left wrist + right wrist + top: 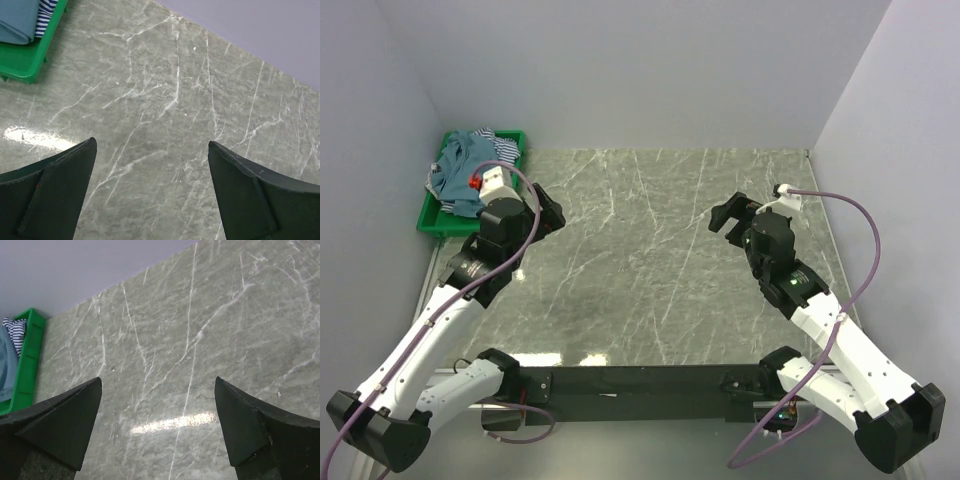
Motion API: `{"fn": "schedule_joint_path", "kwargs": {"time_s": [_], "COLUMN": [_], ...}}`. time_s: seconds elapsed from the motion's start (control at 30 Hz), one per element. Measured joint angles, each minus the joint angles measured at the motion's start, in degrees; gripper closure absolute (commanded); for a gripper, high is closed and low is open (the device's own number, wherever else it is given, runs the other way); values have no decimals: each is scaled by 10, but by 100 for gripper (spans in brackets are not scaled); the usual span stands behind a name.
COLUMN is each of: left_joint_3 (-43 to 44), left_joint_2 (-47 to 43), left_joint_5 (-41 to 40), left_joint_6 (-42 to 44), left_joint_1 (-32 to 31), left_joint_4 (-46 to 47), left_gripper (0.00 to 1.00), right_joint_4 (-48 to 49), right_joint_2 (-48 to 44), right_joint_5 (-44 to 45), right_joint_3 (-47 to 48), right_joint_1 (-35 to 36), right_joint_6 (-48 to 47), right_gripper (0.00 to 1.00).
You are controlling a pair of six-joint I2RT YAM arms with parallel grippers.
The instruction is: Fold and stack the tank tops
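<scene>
The teal-blue top lies uppermost, so my left gripper will next go left in the top view and outward to it, then down onto its crumpled middle (460,172).
The tank tops lie in a crumpled pile in a green tray (432,222) at the far left of the table. The teal-blue top (458,170) lies over most of it, and a thin blue-and-white striped top (506,150) shows at the far edge. I cannot make out the wide black-and-white striped top. The left wrist view catches the teal cloth (17,20) and stripes (48,11) in the tray corner (30,62). My left gripper (548,213) (151,142) hangs open and empty just right of the tray. My right gripper (728,213) (158,380) is open and empty over the table's right half.
The table is grey marble (650,260), walled by pale panels at the back and both sides. The right wrist view shows the tray (27,365) far off to the left. A black rail (640,380) with the arm bases runs along the near edge.
</scene>
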Motion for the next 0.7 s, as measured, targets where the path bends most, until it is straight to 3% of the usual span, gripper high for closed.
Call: {"fn": "schedule_joint_path", "kwargs": {"time_s": [0.33,0.7], "left_joint_3": [74,316], "left_joint_2": [79,391], "left_joint_5": [-78,-101], "left_joint_6": [-31,-88], "left_joint_1": [15,271], "left_joint_4": [-9,2], "left_gripper": [1,2], "right_joint_4": [0,-12], "right_joint_2": [-1,64], "right_joint_5": [-15,-100], "right_joint_3": [0,8], "right_joint_1": [0,0], "right_joint_6": [-3,-17], "right_gripper": [0,3]}}
